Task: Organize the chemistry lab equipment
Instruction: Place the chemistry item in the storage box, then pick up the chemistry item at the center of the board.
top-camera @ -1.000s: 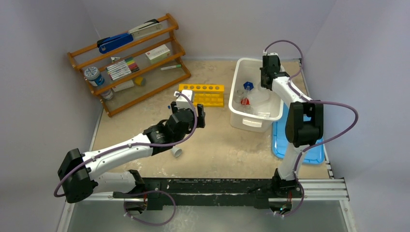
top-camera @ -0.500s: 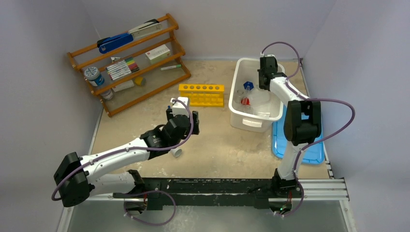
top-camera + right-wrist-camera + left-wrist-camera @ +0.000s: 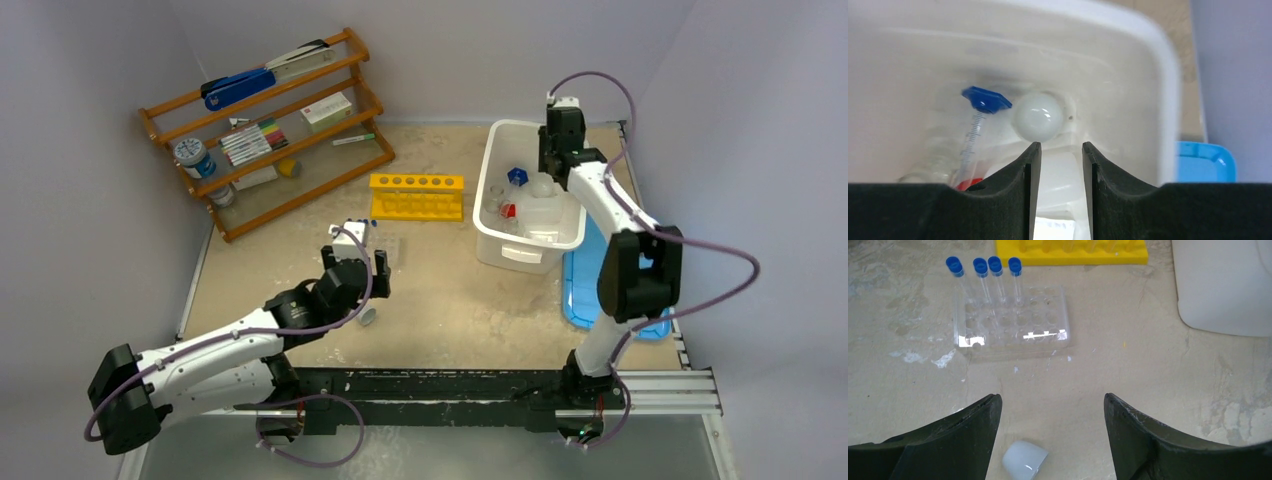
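Observation:
My left gripper needs to pull back and come down onto the small white cup's open rim (image 3: 369,316) (image 3: 1040,464), because the cup is nearer my base than my fingers.
A clear tube tray (image 3: 1013,322) holds several blue-capped tubes (image 3: 982,266) in its far row. The empty yellow six-hole rack (image 3: 1073,255) stands behind it, also in the top view (image 3: 417,195). My left gripper (image 3: 1050,400) is open wide, empty, low over the table short of the tray (image 3: 392,247). A small white cup (image 3: 1024,460) lies on its side near the left finger. My right gripper (image 3: 1061,145) hangs narrowly open inside the white bin (image 3: 495,150). Below it are the white squeeze bottle (image 3: 1058,175) with its red nozzle (image 3: 968,184), a blue-capped tube (image 3: 980,100) and a white ball (image 3: 1038,117).
A wooden shelf (image 3: 270,120) with a blue stapler, markers and boxes stands at the far left. A blue lid (image 3: 588,300) lies right of the bin. The bin's wall (image 3: 1223,290) stands to the right of the tube tray. Grey walls close three sides.
My left arm has drawn back toward the near left, uncovering the tube tray. My right gripper has shifted toward the bin's far right corner and risen a little.

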